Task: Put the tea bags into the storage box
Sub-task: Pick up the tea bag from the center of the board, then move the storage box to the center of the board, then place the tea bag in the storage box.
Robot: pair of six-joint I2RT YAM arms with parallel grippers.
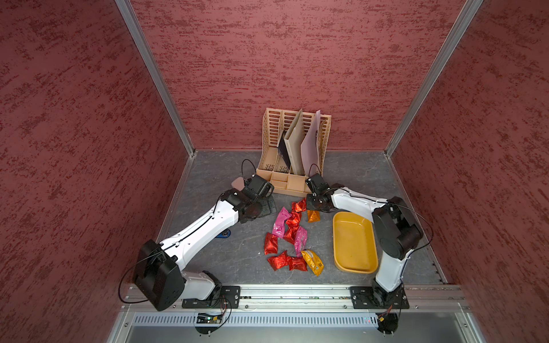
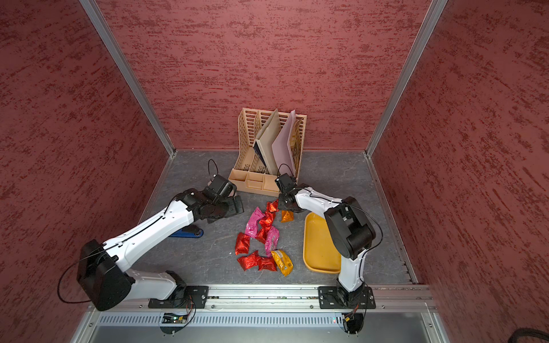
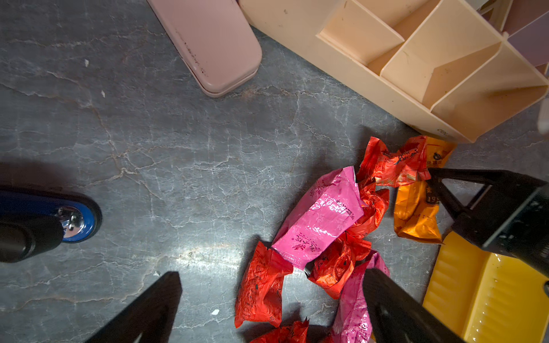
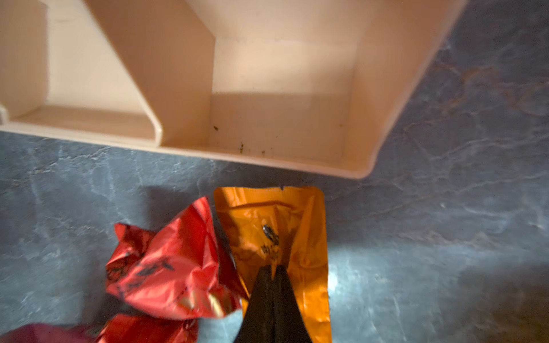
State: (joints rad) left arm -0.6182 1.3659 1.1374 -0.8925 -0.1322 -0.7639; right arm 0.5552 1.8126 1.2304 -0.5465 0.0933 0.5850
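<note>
The right gripper lifts next, moves back over the storage box's bottom nearest the pile, lowers and releases the orange tea bag. The storage box (image 1: pixel 355 243) looks empty.
Several foil tea bags (image 1: pixel 289 237), red, pink and orange, lie in a loose pile mid-table in both top views. My right gripper (image 4: pixel 273 267) is shut on the orange tea bag (image 4: pixel 276 225) at the far end of the pile (image 1: pixel 313 216), beside a red one (image 4: pixel 172 267). The storage box (image 1: pixel 355 243), a shallow yellow tray, sits right of the pile under the right arm; its visible inside holds nothing. My left gripper (image 3: pixel 273 273) stands open above the table left of the pile, and red and pink bags (image 3: pixel 320 216) show between its fingers, untouched.
A beige slotted file organiser (image 1: pixel 292 154) with folders stands against the back wall, close behind the right gripper. A pink oblong case (image 3: pixel 214 44) lies left of it. A blue stapler-like tool (image 2: pixel 187 233) lies under the left arm. Red walls enclose three sides.
</note>
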